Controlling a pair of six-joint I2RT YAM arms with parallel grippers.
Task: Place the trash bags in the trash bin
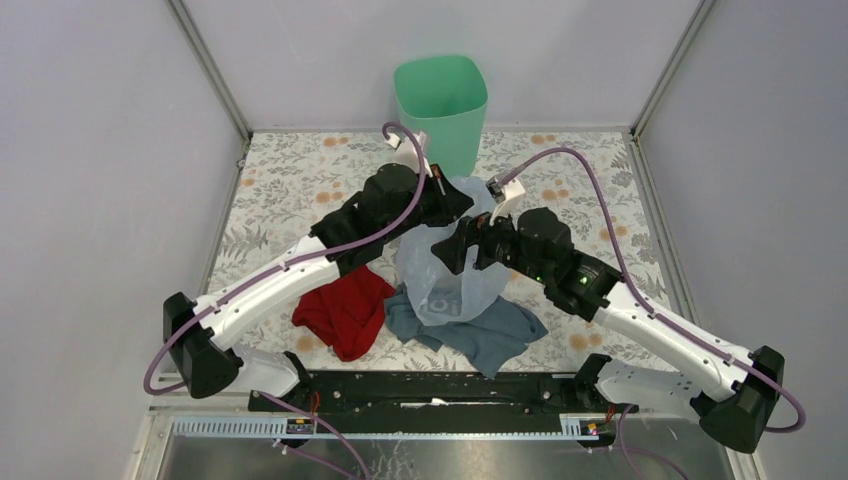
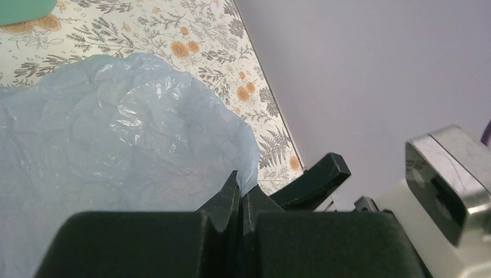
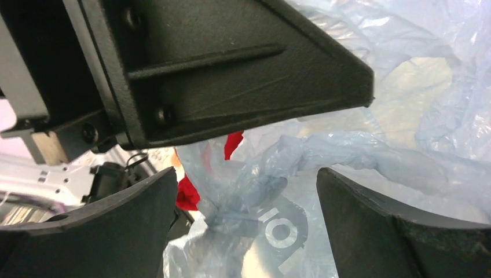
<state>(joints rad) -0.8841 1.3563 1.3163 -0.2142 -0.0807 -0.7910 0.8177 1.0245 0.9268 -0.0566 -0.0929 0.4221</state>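
Observation:
My right gripper's open fingers already stand around the bag's twisted part (image 1: 471,258) (image 3: 252,191). Next, it eases slightly toward my left gripper onto that twisted part and closes.
The pale-blue trash bag (image 1: 447,272) hangs lifted over the middle of the table. My left gripper (image 1: 458,203) is shut on the bag's upper edge; in the left wrist view the jaws (image 2: 242,186) pinch a fold of the bag (image 2: 116,133). My right gripper (image 1: 452,250) is open just below and to the right of it. In the right wrist view its fingers (image 3: 246,174) stand wide apart around a twisted part of the bag (image 3: 260,197), not closed on it. The mint-green trash bin (image 1: 441,105) stands upright at the back, behind both grippers; its corner shows in the left wrist view (image 2: 23,8).
A red cloth (image 1: 346,310) lies at the front left and a grey-blue cloth (image 1: 485,335) at the front centre, partly under the bag. The red cloth shows through the bag in the right wrist view (image 3: 188,194). Grey walls enclose the floral table (image 1: 290,190).

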